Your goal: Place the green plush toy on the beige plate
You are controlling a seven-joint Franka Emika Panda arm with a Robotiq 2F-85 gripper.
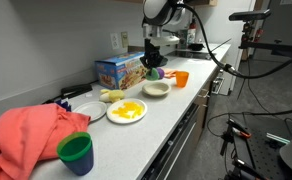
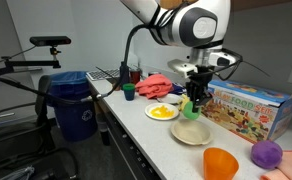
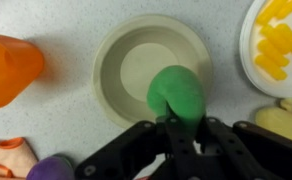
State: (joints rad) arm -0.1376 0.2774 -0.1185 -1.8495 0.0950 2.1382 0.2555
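I should next lower the green plush toy inside the plate's rim and release it. I am still holding it above, and the middle of the beige plate (image 2: 191,133) (image 3: 136,62) is not yet right below my gripper, so I need to shift back a little on the way down.
My gripper (image 3: 183,128) is shut on the green plush toy (image 3: 176,95) and holds it above the beige plate (image 3: 136,62). In both exterior views the gripper (image 2: 194,103) hangs over the plate (image 2: 191,133) on the counter, with the green toy (image 2: 191,108) between its fingers. In an exterior view the plate (image 1: 156,88) sits below the gripper (image 1: 153,66) and the toy is clearly visible.
An orange cup (image 3: 8,68) lies beside the plate. A white plate with yellow food (image 3: 278,45) is on the other side. A purple toy (image 2: 267,154), a colourful box (image 2: 248,108), a green cup (image 1: 76,152) and a red cloth (image 1: 31,133) are on the counter.
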